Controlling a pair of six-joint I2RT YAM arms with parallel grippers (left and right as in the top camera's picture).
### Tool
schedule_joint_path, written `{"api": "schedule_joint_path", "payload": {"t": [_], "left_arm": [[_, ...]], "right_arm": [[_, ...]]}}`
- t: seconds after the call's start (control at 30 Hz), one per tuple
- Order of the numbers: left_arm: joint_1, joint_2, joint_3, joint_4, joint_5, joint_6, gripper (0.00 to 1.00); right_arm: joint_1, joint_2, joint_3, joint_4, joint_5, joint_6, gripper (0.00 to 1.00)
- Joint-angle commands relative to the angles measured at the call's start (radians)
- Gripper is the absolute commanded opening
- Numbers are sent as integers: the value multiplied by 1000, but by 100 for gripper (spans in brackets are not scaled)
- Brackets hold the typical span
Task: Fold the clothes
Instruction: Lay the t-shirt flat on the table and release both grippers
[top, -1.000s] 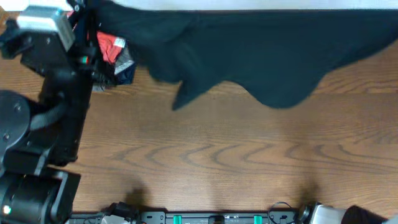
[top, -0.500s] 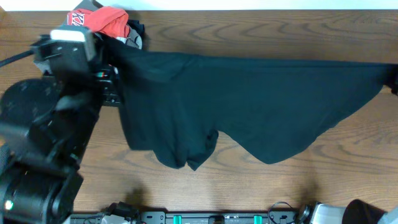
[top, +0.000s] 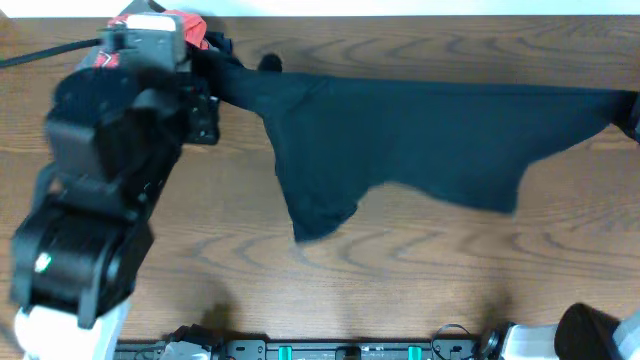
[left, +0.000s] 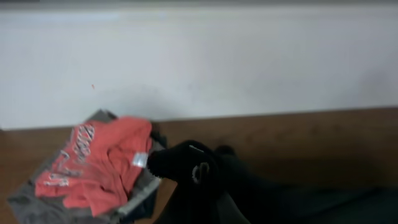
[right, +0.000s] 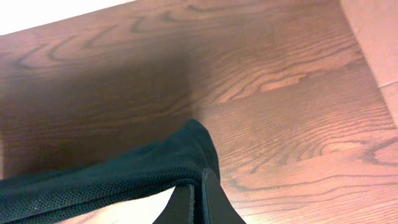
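I will lower my left gripper rightward in the overhead view and release the garment's corner on the bare wood beside the pile, as the garment still hangs.
A dark teal-black garment (top: 420, 135) hangs stretched between my two grippers above the wooden table, its lower edge sagging toward the front. My left gripper (top: 225, 75) is shut on its left corner, which shows bunched in the left wrist view (left: 193, 171). My right gripper (right: 198, 199) is shut on the right corner of the dark garment (right: 112, 174); in the overhead view that end sits at the right frame edge (top: 628, 105).
A pile of folded clothes with a red shirt on top (top: 185, 25) lies at the table's back left, also in the left wrist view (left: 93, 165). A white wall (left: 199, 62) runs behind the table. The left arm (top: 100, 180) covers the table's left side.
The left arm moved toward the back and right with its corner. The garment is lower and its hanging lower edge has come down and shifted right.
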Motion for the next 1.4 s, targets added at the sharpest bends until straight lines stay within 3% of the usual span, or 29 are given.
{"api": "schedule_joint_path", "payload": {"t": [0.0,0.3,0.6,0.9,1.37], "left_arm": [[14,-101,93,-3,-84,-5,6],[14,-243,113,-54,-83,-5,6],[14,-261,115,-54,-86,-35,6],[14,-126,115,-66,-148,-16,6],[14,337,114,-123,-166,-12,6]], "right_arm": [[-25,-95,35,10,72,18,1],[-47,-332,35,-16,92,56,1],[-47,-378,34,-52,211,110,1],[-47,-196,34,-87,206,106,1],[-28,222,26,-64,164,82,1]]}}
